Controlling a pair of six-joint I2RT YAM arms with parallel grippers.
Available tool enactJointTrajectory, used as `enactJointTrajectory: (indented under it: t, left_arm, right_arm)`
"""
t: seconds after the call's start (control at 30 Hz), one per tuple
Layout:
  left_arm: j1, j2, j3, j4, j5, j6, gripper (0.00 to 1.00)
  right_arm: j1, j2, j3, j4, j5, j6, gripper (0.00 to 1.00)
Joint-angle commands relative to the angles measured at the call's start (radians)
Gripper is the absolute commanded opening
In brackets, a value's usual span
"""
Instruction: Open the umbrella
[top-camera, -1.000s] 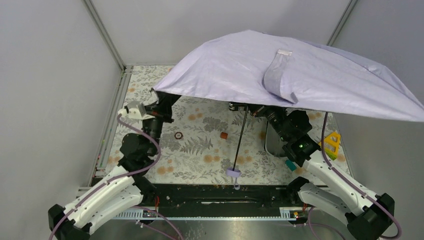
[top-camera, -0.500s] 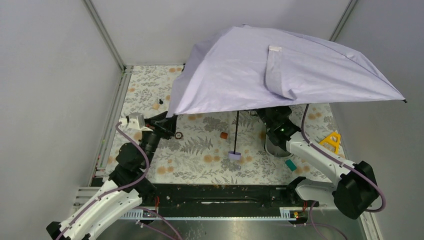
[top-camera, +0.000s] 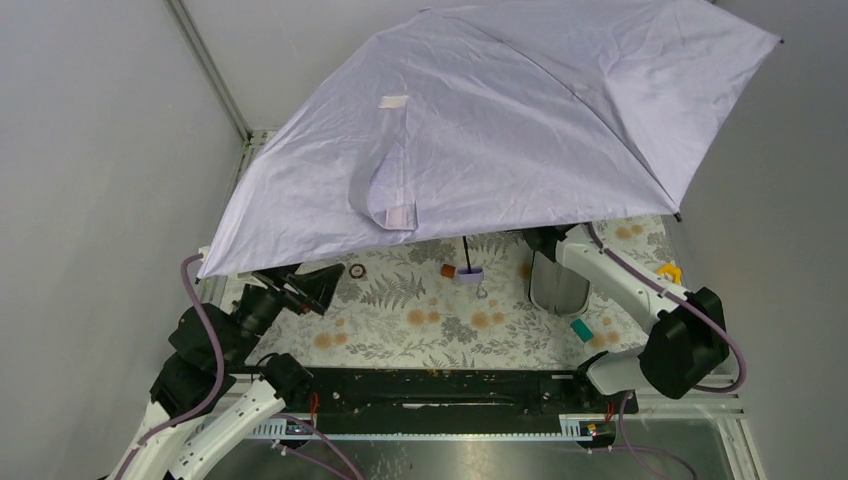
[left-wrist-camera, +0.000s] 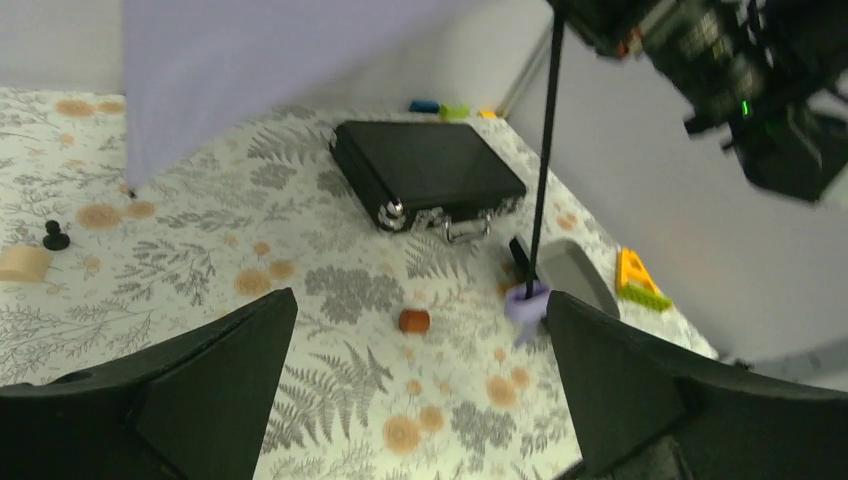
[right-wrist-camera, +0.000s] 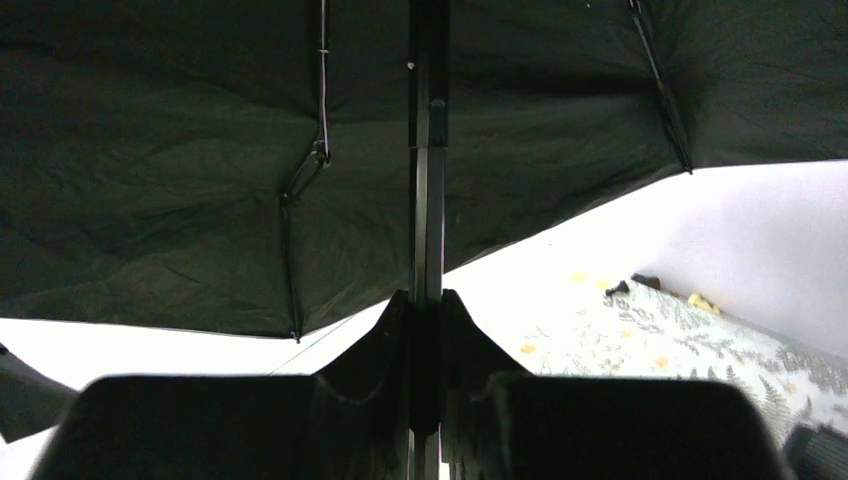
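Note:
The robot will next move its right gripper down, tilt the umbrella's pole and let it go with the knob in the grey tray, because that is close to the knob.
The umbrella's pale lavender canopy (top-camera: 500, 120) is spread wide and tilted over the back of the table. Its thin black shaft (top-camera: 467, 252) hangs down, and the lavender handle knob (top-camera: 470, 274) hovers just above the floral cloth. In the right wrist view my right gripper (right-wrist-camera: 427, 305) is shut on the shaft (right-wrist-camera: 428, 200), below the dark underside of the canopy (right-wrist-camera: 200, 150). The canopy hides that gripper from the top view. My left gripper (top-camera: 305, 290) is open and empty, raised well above the cloth at the near left. In its own view the gripper (left-wrist-camera: 420, 300) faces the knob (left-wrist-camera: 526, 300) from a distance.
A flat black briefcase (left-wrist-camera: 425, 170) lies at the back. A grey tray (top-camera: 556, 285) stands by the right arm (top-camera: 610, 280). An orange cylinder (top-camera: 449, 270), a small ring (top-camera: 357, 271), a teal block (top-camera: 580, 329) and a yellow triangle (left-wrist-camera: 635, 280) lie on the cloth. Grey walls enclose three sides.
The canopy has swung up and leftward and spread fully. The handle knob moved back from the front edge. My left gripper opened and drew back to the near left.

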Motion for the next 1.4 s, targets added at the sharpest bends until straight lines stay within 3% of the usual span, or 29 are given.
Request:
enactJointTrajectory:
  t: [0.0,0.13,0.27,0.4,0.63,0.8,1.13,1.3,1.37]
  left_arm:
    - [0.003,-0.02,0.049,-0.185,0.172,0.079,0.99]
    - [0.003,0.009,0.028,-0.155,0.484,0.136,0.99]
    - [0.003,0.042,0.013,-0.115,0.736,0.139,0.99]
    - [0.003,0.019,0.005,-0.112,0.769,0.156,0.99]
    - [0.003,0.039,0.051,-0.119,0.728,0.199,0.99]
    - [0.004,0.16,0.125,-0.141,0.734,0.244,0.99]
    - [0.003,0.216,0.265,-0.249,0.456,0.394,0.99]
    - [0.003,0.252,0.244,-0.129,0.009,0.362,0.99]
    - [0.003,0.315,0.264,-0.067,-0.09,0.357,0.99]
  right_arm:
    - [-0.046,0.052,0.2,0.0,-0.25,-0.025,0.0]
    - [-0.074,0.144,0.361,-0.124,-0.43,-0.044,0.0]
    - [-0.193,0.227,0.397,0.068,-0.553,0.151,0.0]
    - [-0.308,0.306,0.455,0.169,-0.718,0.313,0.0]
    - [-0.4,0.203,0.281,-0.007,-0.759,0.024,0.0]
    - [-0.499,0.186,0.202,0.039,-0.828,0.057,0.0]
    - [-0.713,0.157,0.103,0.376,-0.941,0.349,0.0]
    - [-0.77,0.146,0.069,0.503,-0.982,0.43,0.0]
    - [-0.771,0.135,0.042,0.528,-0.995,0.437,0.0]
